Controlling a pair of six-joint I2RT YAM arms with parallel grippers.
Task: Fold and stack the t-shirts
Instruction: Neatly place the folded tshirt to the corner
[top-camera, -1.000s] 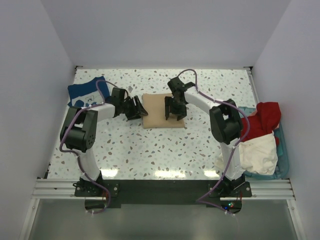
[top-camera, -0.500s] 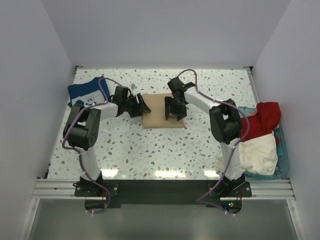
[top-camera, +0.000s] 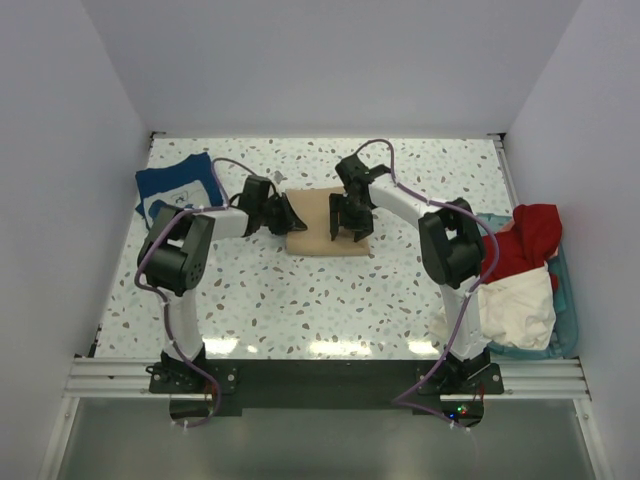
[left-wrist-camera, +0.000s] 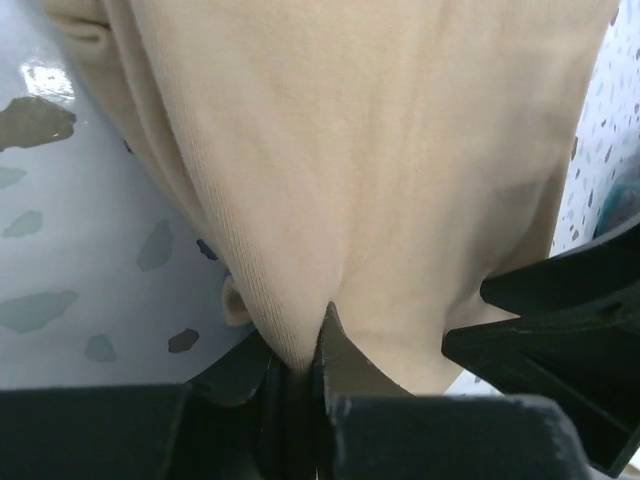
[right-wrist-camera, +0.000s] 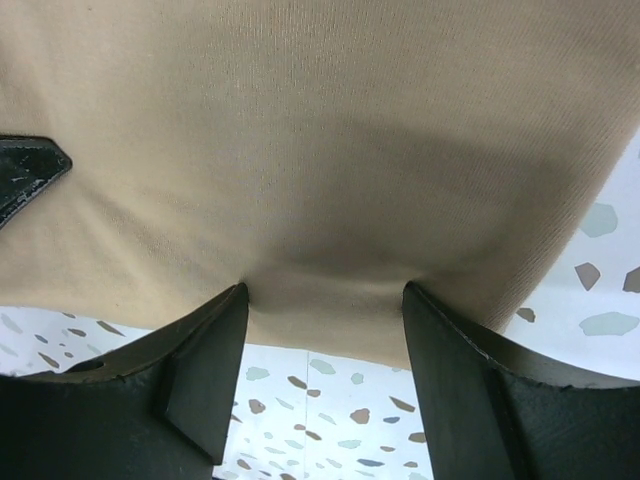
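Left of my left gripper in the top view lies the flat navy blue t-shirt (top-camera: 178, 187) to stack on: I should lift the tan one across, lower it and release.
A folded tan t-shirt (top-camera: 315, 228) lies at the middle of the table. My left gripper (top-camera: 290, 215) is at its left edge, shut on a pinched fold of the tan cloth (left-wrist-camera: 300, 345). My right gripper (top-camera: 348, 228) stands over the shirt's right part, open, with both fingertips down on the cloth (right-wrist-camera: 325, 292) and the fabric dented between them. A navy blue t-shirt (top-camera: 170, 188) with a white print lies flat at the far left. A red t-shirt (top-camera: 530, 238) and a cream-white t-shirt (top-camera: 517, 310) are heaped at the right.
The teal basket (top-camera: 570, 322) at the table's right edge holds the red and white shirts, which spill over its rim. The right gripper's dark fingers (left-wrist-camera: 560, 320) show in the left wrist view. White walls close in the speckled table (top-camera: 300, 300).
My left gripper has moved right, from beside the tan shirt onto its left edge, and has shut on the cloth. The right arm has not moved.
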